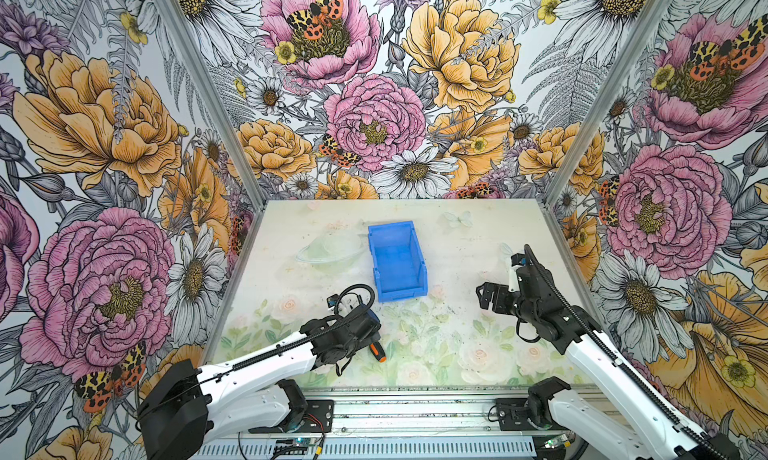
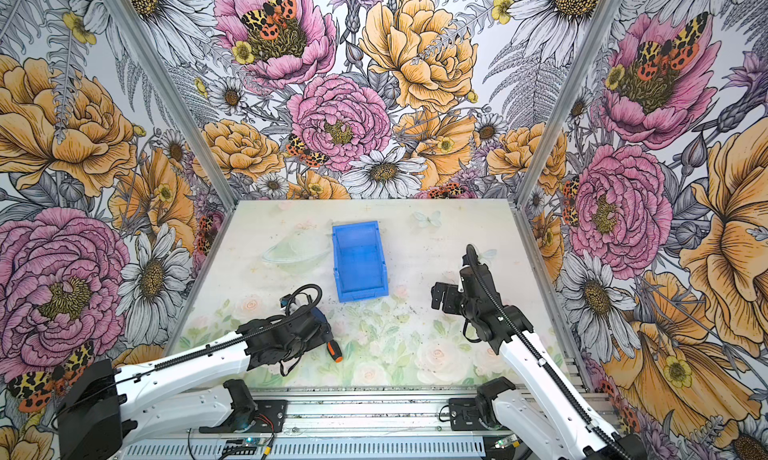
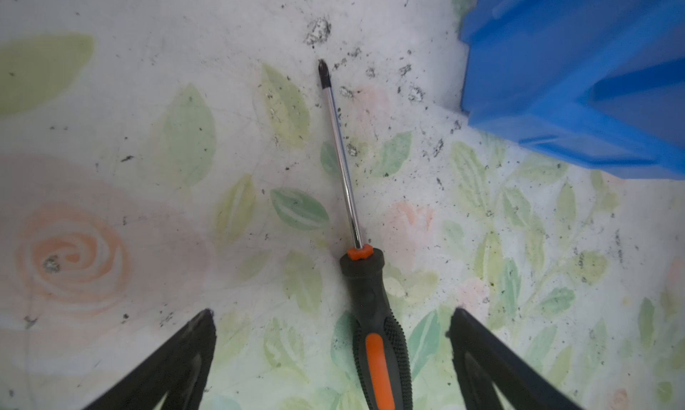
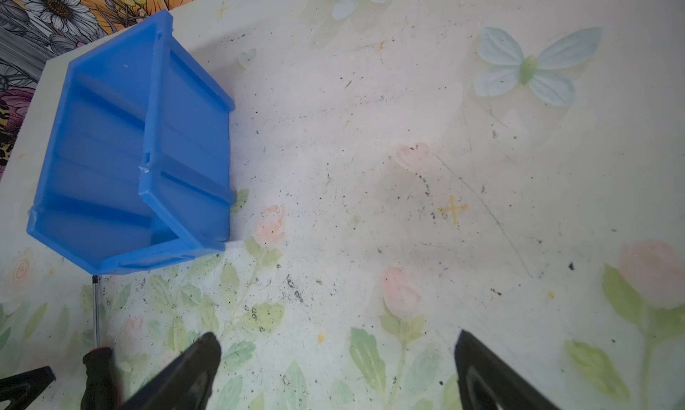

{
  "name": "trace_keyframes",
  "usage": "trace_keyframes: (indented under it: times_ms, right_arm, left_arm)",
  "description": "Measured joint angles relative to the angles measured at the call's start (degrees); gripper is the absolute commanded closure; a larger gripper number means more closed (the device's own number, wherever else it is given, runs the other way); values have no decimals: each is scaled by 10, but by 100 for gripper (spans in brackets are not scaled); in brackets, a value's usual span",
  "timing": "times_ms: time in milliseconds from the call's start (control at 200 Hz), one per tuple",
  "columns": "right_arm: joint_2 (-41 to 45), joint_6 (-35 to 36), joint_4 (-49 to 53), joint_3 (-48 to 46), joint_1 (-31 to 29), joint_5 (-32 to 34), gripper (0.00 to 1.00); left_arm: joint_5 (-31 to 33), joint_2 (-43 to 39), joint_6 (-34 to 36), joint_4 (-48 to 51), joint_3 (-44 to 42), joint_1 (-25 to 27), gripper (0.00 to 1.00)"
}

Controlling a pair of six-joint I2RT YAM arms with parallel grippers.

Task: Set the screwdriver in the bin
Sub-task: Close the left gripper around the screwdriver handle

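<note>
The open fingers already stand on both sides with gaps, so next my left gripper will lower onto the handle's half by the screwdriver's shaft (image 3: 371, 311) and close there.
The screwdriver (image 3: 374, 315), with a black-and-orange handle and a thin shiny shaft, lies flat on the table. Its tip points away from me, past the left side of the bin (image 3: 574, 74). My left gripper (image 3: 333, 312) is open and low over the handle, one finger on each side with a gap on both. In both top views only the handle end (image 1: 379, 352) (image 2: 333, 351) shows from under the left wrist. The blue bin (image 1: 397, 266) (image 2: 359, 262) stands empty mid-table, its low wall toward me. My right gripper (image 4: 337, 337) (image 1: 484, 298) is open and empty, right of the bin (image 4: 122, 149).
The table mat (image 1: 436, 345) has a pale flower print and dark specks. Floral walls with aluminium posts (image 1: 249, 179) close the table on three sides. A metal rail (image 1: 415, 408) with the arm bases runs along the front edge.
</note>
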State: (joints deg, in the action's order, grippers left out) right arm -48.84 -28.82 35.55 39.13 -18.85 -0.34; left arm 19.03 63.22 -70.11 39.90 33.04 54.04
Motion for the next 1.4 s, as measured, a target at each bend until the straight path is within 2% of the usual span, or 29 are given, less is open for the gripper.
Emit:
trace_keyframes:
  times_ms: [225,676,886,996,1086,1321,1401]
  right_arm:
    - [2,4,1,-4,0,-2,1]
    - [12,14,0,-6,0,-2,0]
    - [12,15,0,-7,0,1,0]
    - [12,15,0,-7,0,3,0]
    - [12,15,0,-7,0,6,0]
    - [12,15,1,-7,0,9,1]
    - [12,15,0,-7,0,12,0]
  left_arm:
    - [11,89,-21,2,36,35,3]
    - [16,188,-31,0,92,58,26]
    - [15,221,-36,-10,92,58,45]
    - [15,225,-35,-12,95,59,59]
    - [15,227,-36,-13,95,59,65]
    - [16,223,-42,-17,92,58,87]
    - [16,216,-44,-20,86,58,91]
